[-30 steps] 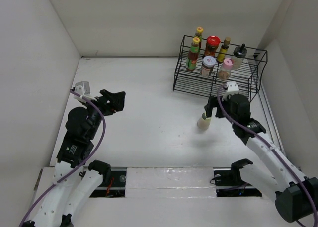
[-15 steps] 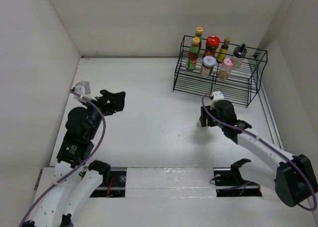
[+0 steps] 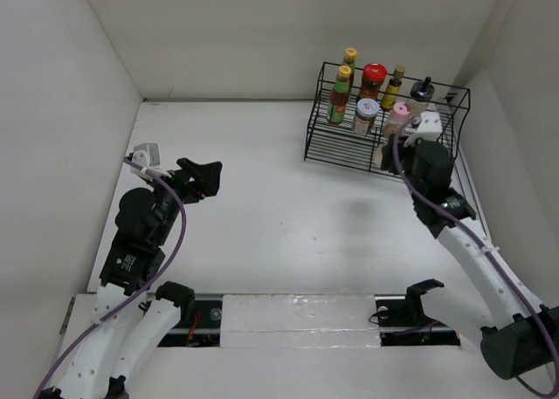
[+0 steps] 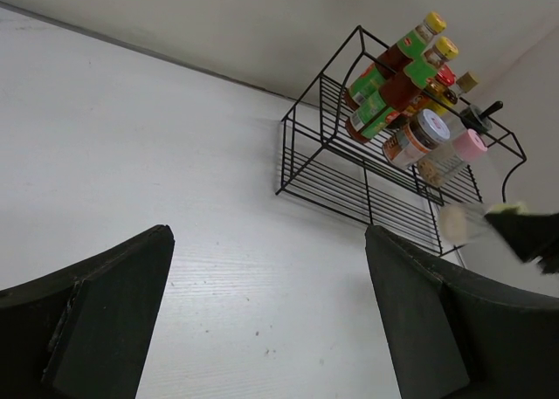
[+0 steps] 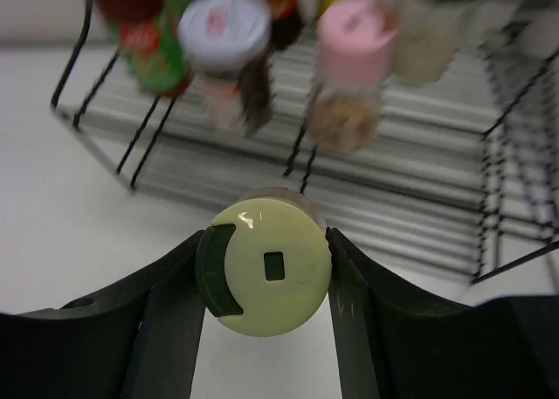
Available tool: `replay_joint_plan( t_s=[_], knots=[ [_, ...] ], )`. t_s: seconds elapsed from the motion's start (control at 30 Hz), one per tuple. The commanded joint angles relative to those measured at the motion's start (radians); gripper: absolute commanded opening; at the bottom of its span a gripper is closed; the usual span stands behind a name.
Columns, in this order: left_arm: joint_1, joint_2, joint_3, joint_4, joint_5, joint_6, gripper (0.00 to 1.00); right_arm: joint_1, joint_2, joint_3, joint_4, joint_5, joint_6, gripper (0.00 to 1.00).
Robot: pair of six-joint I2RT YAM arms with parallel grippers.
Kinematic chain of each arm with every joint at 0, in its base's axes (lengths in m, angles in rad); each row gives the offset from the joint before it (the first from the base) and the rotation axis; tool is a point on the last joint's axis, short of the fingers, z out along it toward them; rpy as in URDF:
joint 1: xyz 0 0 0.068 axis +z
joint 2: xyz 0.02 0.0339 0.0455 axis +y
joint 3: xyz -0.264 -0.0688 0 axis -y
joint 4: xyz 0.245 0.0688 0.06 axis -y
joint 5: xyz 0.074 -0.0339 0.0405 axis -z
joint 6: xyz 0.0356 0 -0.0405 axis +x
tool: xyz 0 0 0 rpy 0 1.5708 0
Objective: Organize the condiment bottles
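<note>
The right gripper moves outward and toward the right in the top view next, over the rack's upper shelf beside the pink-capped bottle. Bare wires leave room there.
My right gripper (image 5: 266, 277) is shut on a cream-capped bottle (image 5: 266, 272), one finger on each side of its cap. It hangs just in front of the black wire rack's (image 3: 349, 146) lower shelf, below the pink-capped bottle (image 5: 354, 41) and the silver-lidded jar (image 5: 224, 28). From above, the right gripper (image 3: 387, 147) sits at the rack's front right, with the held bottle mostly hidden under the arm. On the rack stand two yellow-capped red-green sauce bottles (image 3: 339, 98), a red-lidded jar (image 3: 373, 80) and a black-capped bottle (image 3: 421, 98). My left gripper (image 3: 205, 179) stands open with nothing in it at the left.
The rack (image 4: 349, 181) stands at the back right, close to the right wall. White walls enclose the table on three sides. A small yellow-capped bottle (image 3: 395, 86) stands on the rack's upper tier. The held bottle (image 4: 456, 224) appears blurred in the left wrist view.
My right gripper closed on the cream-capped bottle on the table, then lifted it and carried it back and right to the rack's front. The left arm stayed still.
</note>
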Motion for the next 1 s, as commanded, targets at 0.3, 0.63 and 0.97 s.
replay_joint_plan(
  t_s=[0.3,0.63,0.97],
  knots=[
    [0.003,0.000,-0.003,0.043,0.004,0.012,0.87,-0.471,0.267,0.380,0.047,-0.274,-0.035,0.42],
    [0.003,0.011,-0.003,0.043,0.004,0.012,0.89,-0.537,0.453,0.402,0.047,-0.314,-0.035,0.48],
    [0.003,0.029,0.006,0.043,0.004,0.012,0.92,-0.537,0.381,0.402,0.070,-0.314,-0.005,0.97]
  ],
)
